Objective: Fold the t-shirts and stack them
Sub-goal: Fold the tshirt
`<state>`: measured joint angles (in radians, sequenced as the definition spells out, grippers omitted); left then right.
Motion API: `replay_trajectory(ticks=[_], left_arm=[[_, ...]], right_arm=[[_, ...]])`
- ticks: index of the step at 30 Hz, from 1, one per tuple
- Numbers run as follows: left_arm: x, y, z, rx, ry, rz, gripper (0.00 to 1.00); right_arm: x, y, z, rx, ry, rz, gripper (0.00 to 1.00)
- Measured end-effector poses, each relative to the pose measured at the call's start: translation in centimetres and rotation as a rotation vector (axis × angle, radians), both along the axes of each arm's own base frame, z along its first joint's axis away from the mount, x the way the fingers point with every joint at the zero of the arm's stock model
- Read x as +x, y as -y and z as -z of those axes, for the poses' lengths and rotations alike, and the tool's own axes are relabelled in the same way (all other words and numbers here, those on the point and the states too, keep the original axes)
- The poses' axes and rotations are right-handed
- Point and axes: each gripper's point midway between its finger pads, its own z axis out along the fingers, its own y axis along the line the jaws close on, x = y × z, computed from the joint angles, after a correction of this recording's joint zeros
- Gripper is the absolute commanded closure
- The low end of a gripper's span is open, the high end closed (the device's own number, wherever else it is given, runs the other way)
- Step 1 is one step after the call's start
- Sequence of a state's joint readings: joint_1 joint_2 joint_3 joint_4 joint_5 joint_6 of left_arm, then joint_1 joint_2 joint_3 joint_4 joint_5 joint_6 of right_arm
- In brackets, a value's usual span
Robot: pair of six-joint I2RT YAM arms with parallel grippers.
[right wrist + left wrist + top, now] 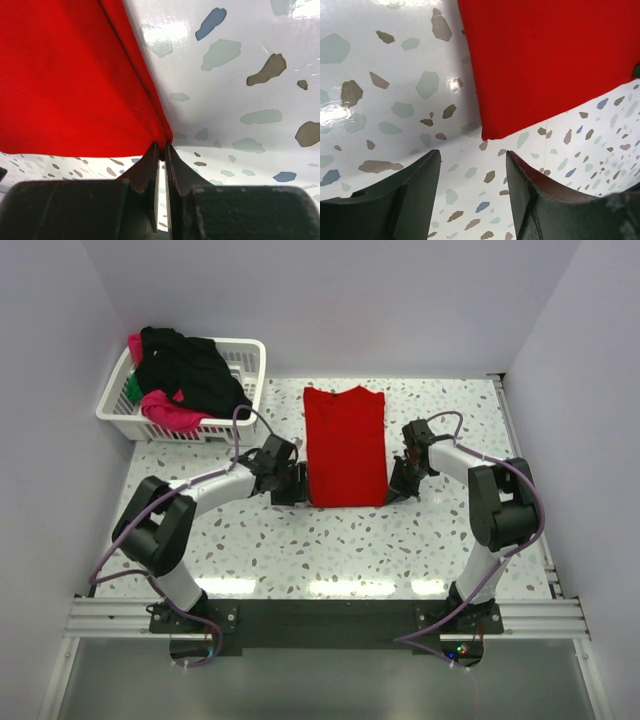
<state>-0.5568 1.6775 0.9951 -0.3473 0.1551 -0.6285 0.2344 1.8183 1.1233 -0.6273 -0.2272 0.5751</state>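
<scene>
The t-shirt lies stretched lengthwise, so my right gripper should next lift the t-shirt's near corner, carry it outward and down onto the t-shirt's far end (pixel 369 401) and let it go.
A bright red t-shirt (pixel 345 445) lies folded into a long narrow strip in the middle of the table. My left gripper (pixel 297 483) is open just off the shirt's near left corner (pixel 490 132), with bare table between its fingers (pixel 420 185). My right gripper (pixel 398 485) is shut on the shirt's near right corner (pixel 162 137), which shows pinched between its fingertips (pixel 150 160). More shirts, black (pixel 195 370), magenta-pink (pixel 170 412) and green (pixel 133 390), are heaped in the basket.
A white plastic lattice basket (pixel 250 355) stands at the back left of the speckled table (pixel 330 550). White walls close the table on the left, back and right. A metal rail (pixel 320 615) runs along the near edge.
</scene>
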Motion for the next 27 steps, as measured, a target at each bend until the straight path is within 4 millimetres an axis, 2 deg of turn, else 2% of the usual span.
replay_trajectory(ticks=[8,13,14,15,16,17,21,27], left_arm=[[0.2,2.0,1.2,-0.091,-0.029,0.019,0.41],[0.4,2.9,1.5,-0.131,-0.037,0.028,0.5],[0.4,3.1,1.5,-0.141,-0.039,0.029,0.53],[0.3,3.2,1.6,-0.151,-0.041,0.032,0.63],[0.3,3.4,1.7,-0.162,-0.047,0.029,0.69],[0.2,3.5,1.8,-0.167,-0.051,0.028,0.81],[0.0,3.7,2.4,-0.181,-0.068,0.034,1.0],[-0.1,3.5,2.4,-0.166,-0.064,0.03,1.0]], right_arm=[[0.0,0.0,0.0,0.0,0.001,-0.003,0.93],[0.0,0.0,0.0,-0.001,0.001,-0.008,0.94],[0.0,0.0,0.0,-0.001,0.002,-0.008,0.94],[0.0,0.0,0.0,-0.002,0.002,-0.01,0.95],[0.0,0.0,0.0,-0.002,0.001,-0.011,0.98],[0.0,0.0,0.0,-0.002,0.001,-0.011,0.99],[-0.1,0.1,-0.1,-0.003,-0.003,-0.015,1.0],[-0.4,0.1,-0.3,-0.003,-0.006,-0.019,1.0]])
